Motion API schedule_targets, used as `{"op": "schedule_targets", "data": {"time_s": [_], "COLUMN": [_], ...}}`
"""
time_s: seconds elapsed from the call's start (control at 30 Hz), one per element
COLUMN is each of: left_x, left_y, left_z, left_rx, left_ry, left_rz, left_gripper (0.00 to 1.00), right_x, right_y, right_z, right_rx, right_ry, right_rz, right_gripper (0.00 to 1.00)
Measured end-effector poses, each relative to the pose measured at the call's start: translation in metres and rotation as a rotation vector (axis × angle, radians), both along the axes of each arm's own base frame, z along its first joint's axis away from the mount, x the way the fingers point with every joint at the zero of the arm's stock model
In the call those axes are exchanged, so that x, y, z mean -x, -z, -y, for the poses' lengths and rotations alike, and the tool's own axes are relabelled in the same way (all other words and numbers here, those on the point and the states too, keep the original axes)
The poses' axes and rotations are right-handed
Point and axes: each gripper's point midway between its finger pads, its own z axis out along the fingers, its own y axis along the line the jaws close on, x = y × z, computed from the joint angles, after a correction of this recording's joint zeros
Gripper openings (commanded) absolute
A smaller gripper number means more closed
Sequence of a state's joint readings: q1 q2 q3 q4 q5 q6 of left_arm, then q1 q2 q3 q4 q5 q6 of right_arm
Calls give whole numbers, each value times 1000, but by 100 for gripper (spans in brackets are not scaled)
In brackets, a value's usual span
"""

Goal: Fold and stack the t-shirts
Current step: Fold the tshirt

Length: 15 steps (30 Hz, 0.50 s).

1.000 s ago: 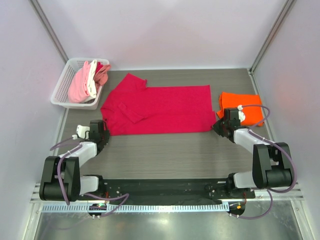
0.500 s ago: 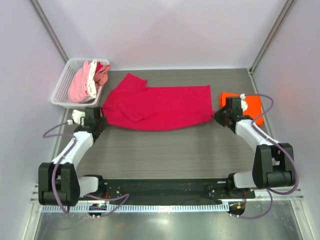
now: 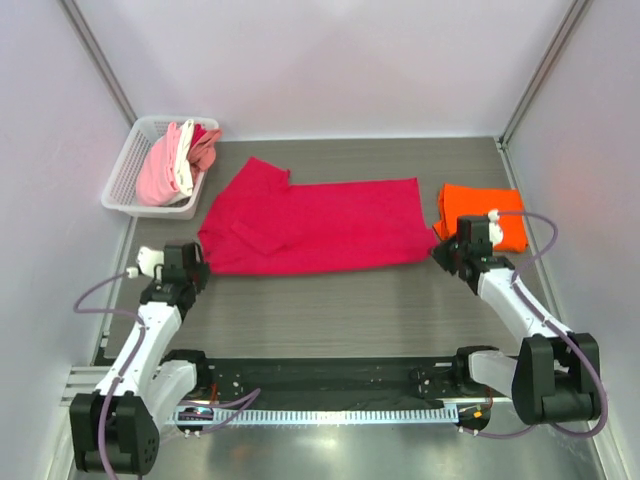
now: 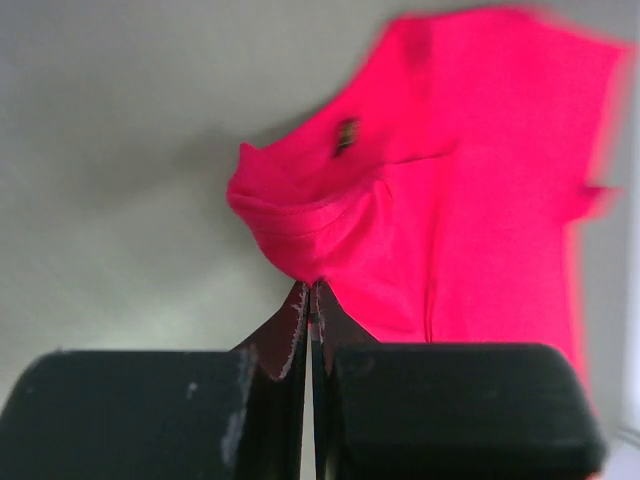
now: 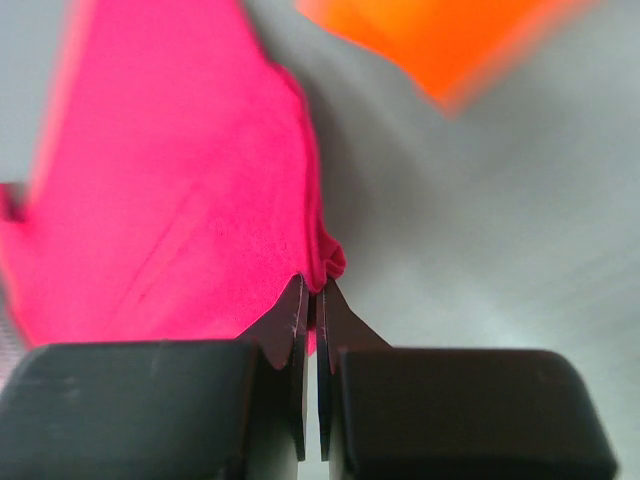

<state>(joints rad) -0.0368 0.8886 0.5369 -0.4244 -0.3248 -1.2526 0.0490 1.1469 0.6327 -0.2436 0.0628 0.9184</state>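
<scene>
The t-shirt's corner goes up, then back and down, to the bare tabletop nearer the bar (image 3: 433,281) next. My right gripper releases it there, as that part of the tabletop is clear.
A crimson t-shirt (image 3: 310,222) lies spread across the middle of the table, folded lengthwise. My left gripper (image 3: 197,263) is shut on its near left corner, by the neck end with the dark label (image 4: 346,135). My right gripper (image 3: 438,254) is shut on its near right corner (image 5: 325,262). The cloth shows in the left wrist view (image 4: 450,180) and the right wrist view (image 5: 170,190). A folded orange t-shirt (image 3: 483,216) lies at the right, just beyond my right gripper. Pink and white shirts (image 3: 172,160) sit bunched in the basket.
A white mesh basket (image 3: 122,180) stands at the far left corner. Grey walls close in the table on three sides. A black rail (image 3: 320,375) with the arm bases runs along the near edge.
Both grippers have lifted the crimson shirt's corners, raising its near edge. The shirt lies slightly nearer and flatter than half a second ago.
</scene>
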Motion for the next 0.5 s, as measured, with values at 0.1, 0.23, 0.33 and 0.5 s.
{"op": "schedule_targets", "data": {"time_s": [0.1, 0.23, 0.33, 0.5], "left_x": [32, 55, 54, 51], "left_y": [46, 69, 62, 52], "left_z": [1, 3, 3, 4], "left_rx": [8, 15, 19, 24], "left_ry": [8, 15, 17, 14], "left_rz": [-126, -181, -139, -88], "left_gripper": [0, 0, 0, 0], "right_x": [37, 64, 69, 68], "right_y": [39, 60, 61, 59], "right_z": [2, 4, 5, 6], "right_rx": [3, 5, 3, 5], "right_ry": [5, 14, 19, 26], "right_rz": [-108, -156, -144, -135], "right_gripper": [4, 5, 4, 3]}}
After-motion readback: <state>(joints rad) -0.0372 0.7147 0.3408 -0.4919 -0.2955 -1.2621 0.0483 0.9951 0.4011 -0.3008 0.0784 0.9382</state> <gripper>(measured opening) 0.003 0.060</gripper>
